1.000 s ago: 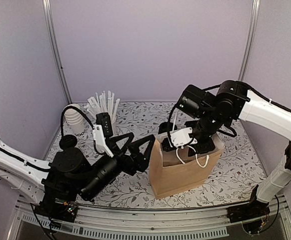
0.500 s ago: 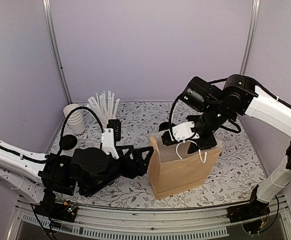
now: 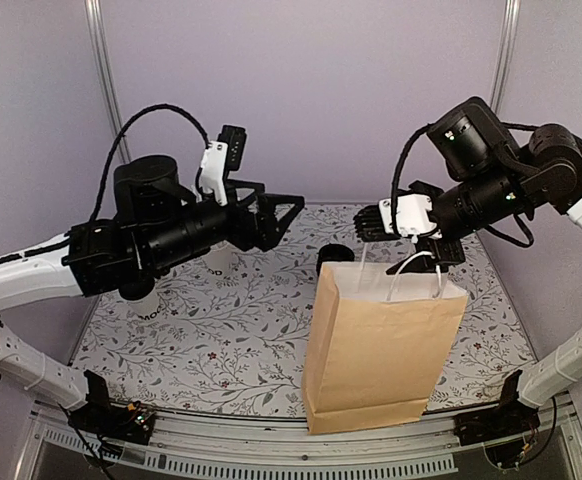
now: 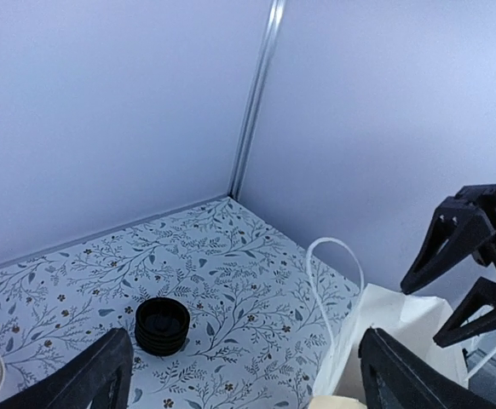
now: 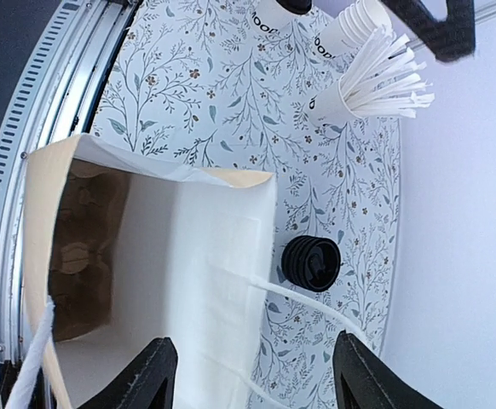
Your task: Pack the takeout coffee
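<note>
My left gripper comes down and to the right in the top view onto the bag's back white handle (image 3: 363, 254) next. The handle's loop stands above the bag's rim.
The takeout coffee (image 5: 268, 14) stands at the table's back left: a white cup with dark print and a black lid. From above only its lower part (image 3: 147, 306) shows under my left arm. A brown paper bag (image 3: 383, 345) stands upright near the front edge, mouth open, with brown cardboard in its bottom (image 5: 77, 264). My right gripper (image 3: 399, 240) (image 5: 256, 375) hangs open just above the bag's back rim. A white handle cord (image 5: 316, 307) runs between its fingers, ungripped. My left gripper (image 3: 279, 218) (image 4: 250, 375) is open and empty, high over the table left of the bag.
A stack of black lids (image 3: 336, 253) (image 4: 162, 325) (image 5: 310, 263) sits behind the bag. A stack of lidless white cups (image 5: 354, 27) and a cup of white stirrers (image 5: 376, 81) stand at the back left. The metal front rail (image 3: 301, 440) runs close below the bag.
My left arm has lifted a little and moved toward the back, still high over the table. My right gripper has risen out of the bag and widened. The bag now stands upright, nearer the front.
</note>
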